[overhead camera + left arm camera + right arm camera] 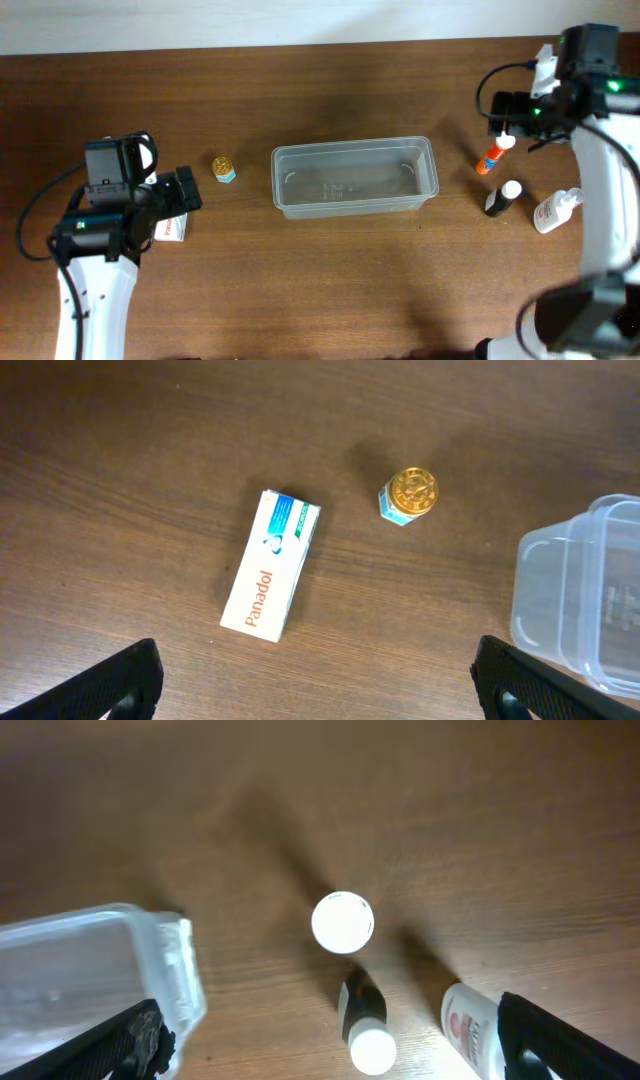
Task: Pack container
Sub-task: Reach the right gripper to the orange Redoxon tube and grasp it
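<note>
My right gripper moves down over the orange bottle's white cap next, its open fingers to either side, since the bottle stands upright, cap uppermost.
The clear plastic container stands at the table's middle, with nothing showing inside. My left gripper is open and empty above the wood, left of the container; its view shows a white Panadol box, a small gold-lidded jar and the container's end. My right gripper is open and empty, high over the bottles right of the container. Its view shows an orange bottle's white cap, a dark bottle, a white bottle and the container's corner.
In the overhead view the Panadol box lies partly under my left arm and the jar sits left of the container. The orange bottle, dark bottle and white bottle cluster at the right.
</note>
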Available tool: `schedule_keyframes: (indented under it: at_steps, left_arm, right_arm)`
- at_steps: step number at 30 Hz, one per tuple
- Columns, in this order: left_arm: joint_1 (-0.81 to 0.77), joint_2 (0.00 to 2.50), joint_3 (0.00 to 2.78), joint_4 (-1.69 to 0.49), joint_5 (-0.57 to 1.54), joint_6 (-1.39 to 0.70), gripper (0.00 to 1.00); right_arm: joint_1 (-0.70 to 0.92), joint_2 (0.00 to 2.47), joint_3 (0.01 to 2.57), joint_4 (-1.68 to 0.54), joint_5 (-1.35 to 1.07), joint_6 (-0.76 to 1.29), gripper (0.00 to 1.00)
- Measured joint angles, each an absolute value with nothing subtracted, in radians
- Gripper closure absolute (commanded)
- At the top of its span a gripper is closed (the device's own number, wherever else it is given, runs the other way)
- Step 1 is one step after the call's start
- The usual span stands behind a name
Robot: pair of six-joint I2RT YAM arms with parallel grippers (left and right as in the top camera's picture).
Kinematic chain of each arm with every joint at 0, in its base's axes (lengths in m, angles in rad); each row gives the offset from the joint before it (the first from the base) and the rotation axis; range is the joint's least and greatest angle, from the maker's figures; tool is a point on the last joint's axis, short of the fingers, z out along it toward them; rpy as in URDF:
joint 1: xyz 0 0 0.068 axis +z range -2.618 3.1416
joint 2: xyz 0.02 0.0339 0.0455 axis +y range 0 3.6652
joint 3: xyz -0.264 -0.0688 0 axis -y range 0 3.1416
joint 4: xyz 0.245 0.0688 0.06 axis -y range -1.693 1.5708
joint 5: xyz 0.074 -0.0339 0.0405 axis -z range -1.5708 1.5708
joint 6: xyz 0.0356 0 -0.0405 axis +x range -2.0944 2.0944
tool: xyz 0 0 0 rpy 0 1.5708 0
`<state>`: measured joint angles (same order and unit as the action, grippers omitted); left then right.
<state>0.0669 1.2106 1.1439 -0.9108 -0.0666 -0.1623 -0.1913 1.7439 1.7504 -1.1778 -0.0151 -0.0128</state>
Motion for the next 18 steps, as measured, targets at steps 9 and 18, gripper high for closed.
schedule_keyframes:
  at_steps: [9,18]
  left_arm:
    - [0.067,1.237,1.144,-0.910,-0.067,-0.162,0.01]
    - [0.067,1.237,1.144,-0.910,-0.067,-0.162,0.01]
  right_arm:
    - [-0.198,1.974,1.750,-1.132,-0.016,-0.027,0.01]
    - [-0.199,2.026,1.750,-1.103,-0.016,-0.028,0.22]
